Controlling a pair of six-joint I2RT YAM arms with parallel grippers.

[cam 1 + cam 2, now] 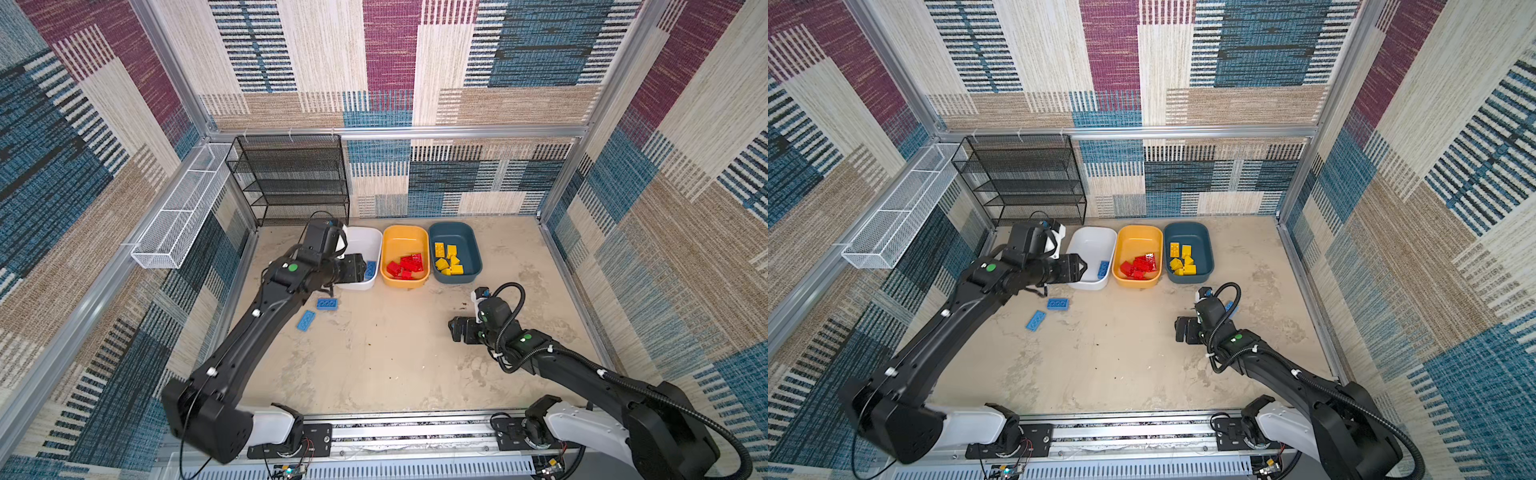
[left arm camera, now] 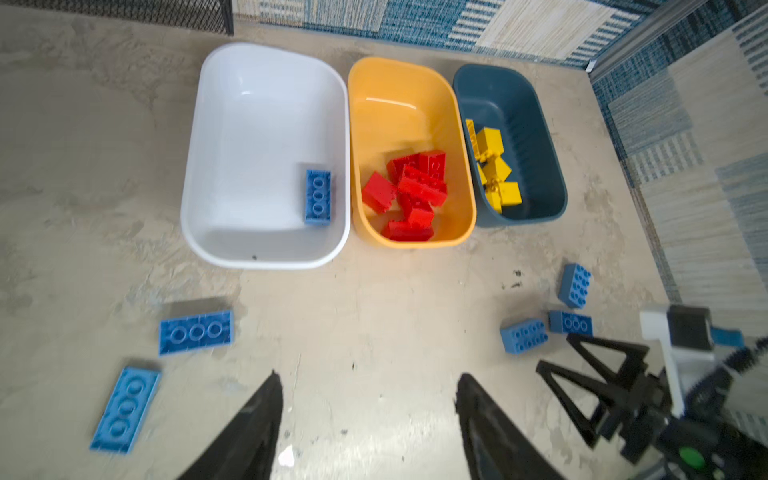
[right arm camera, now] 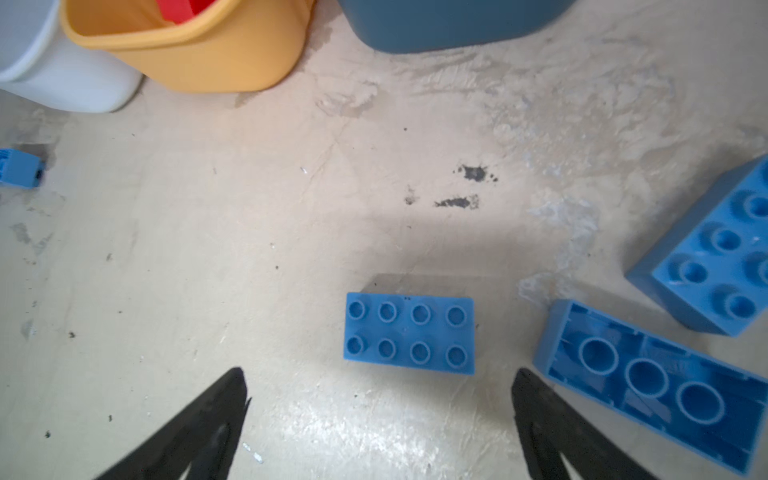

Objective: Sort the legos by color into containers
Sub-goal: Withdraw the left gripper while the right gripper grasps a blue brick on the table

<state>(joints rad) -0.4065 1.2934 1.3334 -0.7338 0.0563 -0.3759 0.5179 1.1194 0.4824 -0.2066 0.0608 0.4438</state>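
The studded blue lego is already between the open fingers of my right gripper, so next my right gripper will move down around the lego's short ends and close.
Three containers stand in a row at the back. The white tub [image 1: 365,241] [image 2: 249,124] holds one blue lego [image 2: 318,197] [image 1: 1103,269]. Red legos [image 1: 405,266] lie in the yellow-orange tub [image 1: 405,237], and yellow legos [image 1: 449,259] in the teal tub [image 1: 465,245]. My left gripper [image 1: 359,268] [image 2: 369,376] hovers over the table just in front of the white tub, open and empty. Two blue legos [image 1: 327,304] [image 1: 306,320] lie on the table beside the left arm. My right gripper [image 1: 453,328] [image 3: 380,372] is open low over three blue legos [image 3: 409,332] [image 3: 652,386] [image 3: 723,266], touching none.
A black mesh shelf rack [image 1: 291,178] stands at the back left, right behind the white tub. A long white wire basket [image 1: 183,208] hangs on the left wall. Patterned walls close in the table on three sides, and a metal rail [image 1: 415,432] runs along its front.
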